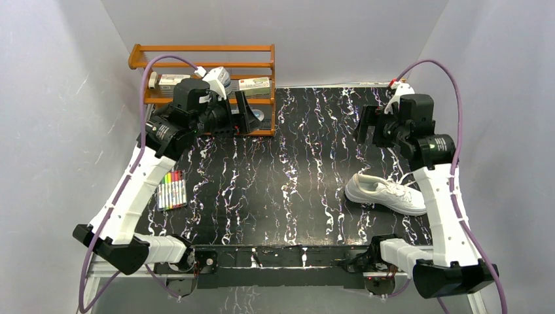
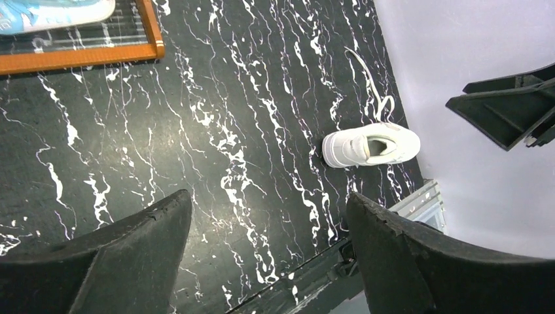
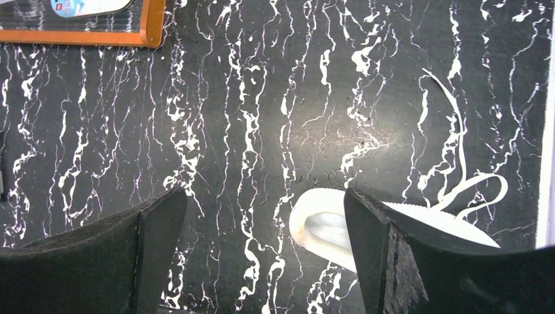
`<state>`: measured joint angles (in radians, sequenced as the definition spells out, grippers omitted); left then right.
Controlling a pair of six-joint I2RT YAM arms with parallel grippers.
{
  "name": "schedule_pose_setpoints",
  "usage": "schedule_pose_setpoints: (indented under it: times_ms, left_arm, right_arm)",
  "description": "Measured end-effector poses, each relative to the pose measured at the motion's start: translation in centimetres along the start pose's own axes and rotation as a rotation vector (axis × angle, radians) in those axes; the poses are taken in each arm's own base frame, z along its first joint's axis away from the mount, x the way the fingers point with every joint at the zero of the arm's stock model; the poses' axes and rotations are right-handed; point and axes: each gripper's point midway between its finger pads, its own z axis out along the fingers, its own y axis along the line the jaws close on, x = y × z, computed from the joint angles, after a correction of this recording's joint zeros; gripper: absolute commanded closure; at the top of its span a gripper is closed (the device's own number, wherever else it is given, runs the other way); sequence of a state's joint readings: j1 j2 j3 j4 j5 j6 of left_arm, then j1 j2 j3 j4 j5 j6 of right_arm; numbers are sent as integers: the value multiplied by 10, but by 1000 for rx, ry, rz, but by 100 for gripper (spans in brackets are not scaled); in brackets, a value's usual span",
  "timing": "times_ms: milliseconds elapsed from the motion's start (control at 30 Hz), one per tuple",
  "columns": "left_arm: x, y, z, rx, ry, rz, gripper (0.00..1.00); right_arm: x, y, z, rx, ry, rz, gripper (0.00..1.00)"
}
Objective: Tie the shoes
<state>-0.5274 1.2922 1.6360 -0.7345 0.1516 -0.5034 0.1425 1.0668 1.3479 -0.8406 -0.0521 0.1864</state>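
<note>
My right gripper moves down and back next, turning to close on the far rim of the sneaker's opening (image 1: pixel 372 178) (image 3: pixel 327 207). The opening faces up with room for a finger.
The white sneaker (image 1: pixel 385 193) lies on the black marbled table at the right, partly behind the right arm. It also shows in the left wrist view (image 2: pixel 370 145) and in the right wrist view (image 3: pixel 321 229). Its white laces (image 3: pixel 458 163) are loose and trail over the table behind it (image 2: pixel 373 91). My left gripper (image 1: pixel 247 114) is open and empty, high by the shelf, far from the shoe (image 2: pixel 268 196). My right gripper (image 1: pixel 366 127) is open and empty, hovering above and behind the shoe (image 3: pixel 265 193); its right finger (image 3: pixel 393 261) hides part of the shoe.
A wooden shelf (image 1: pixel 203 65) holding small boxes stands at the back left. A pack of coloured markers (image 1: pixel 172 190) lies at the left near the left arm. White walls close in the table on the left, back and right.
</note>
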Motion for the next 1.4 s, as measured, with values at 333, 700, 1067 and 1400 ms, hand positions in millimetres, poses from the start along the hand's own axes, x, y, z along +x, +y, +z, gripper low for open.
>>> schedule_pose_setpoints:
  times_ms: [333,700,1067,1400]
  left_arm:
    - [20,2,21,34,66,-107,18]
    - [34,4,36,37,97,-224,18]
    - [35,0,37,43,100,-266,18]
    - [28,-6,40,60,108,-248,19]
  right_arm:
    - [2,-10,-1,86,133,60,2]
    - [70,-22,1,198,364,259,2]
    - [134,-38,9,422,539,615,18]
    - [139,-56,54,558,521,878,18]
